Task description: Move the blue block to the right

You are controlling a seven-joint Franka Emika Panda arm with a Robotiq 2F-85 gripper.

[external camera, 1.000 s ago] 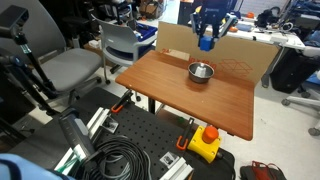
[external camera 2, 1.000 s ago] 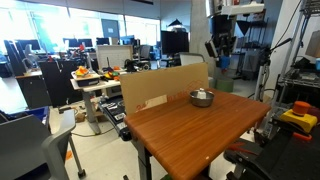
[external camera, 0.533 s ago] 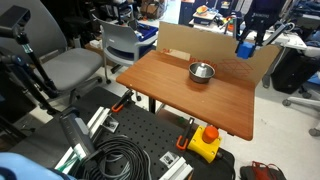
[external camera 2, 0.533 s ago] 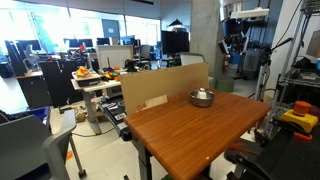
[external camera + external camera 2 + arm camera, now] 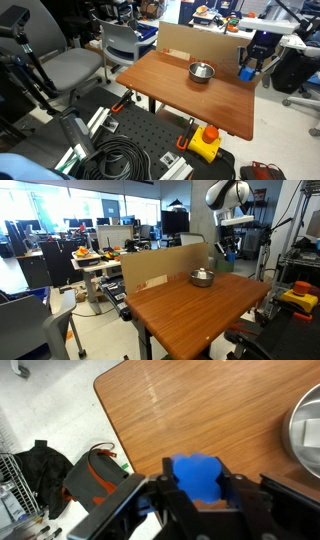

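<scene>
The hanging bright-blue cube will go down next with my gripper until it rests on the clear tabletop below, beside the steel bowl. Then my gripper will release the cube.
The blue block [image 5: 198, 476] is a small bright-blue rounded piece held between my gripper's fingers [image 5: 232, 488] in the wrist view. My gripper [image 5: 199, 482] is shut on it and hangs above the wooden table [image 5: 220, 410] near a rounded corner. In an exterior view the block [image 5: 246, 72] is low over the table's far right edge [image 5: 252, 92], to the right of the steel bowl [image 5: 201, 71]. In an exterior view the gripper [image 5: 224, 252] is beyond the bowl [image 5: 202, 277]; the block barely shows there.
A cardboard panel [image 5: 205, 42] stands along the table's back edge. The bowl's rim [image 5: 305, 422] shows at the right of the wrist view. Off the table's edge, a dark and orange bag [image 5: 85, 472] lies on the floor. Chairs [image 5: 110, 45] and a yellow box [image 5: 204, 142] stand around the table.
My gripper has carried the blue block from above the bowl to the right and down, to the table's far right edge.
</scene>
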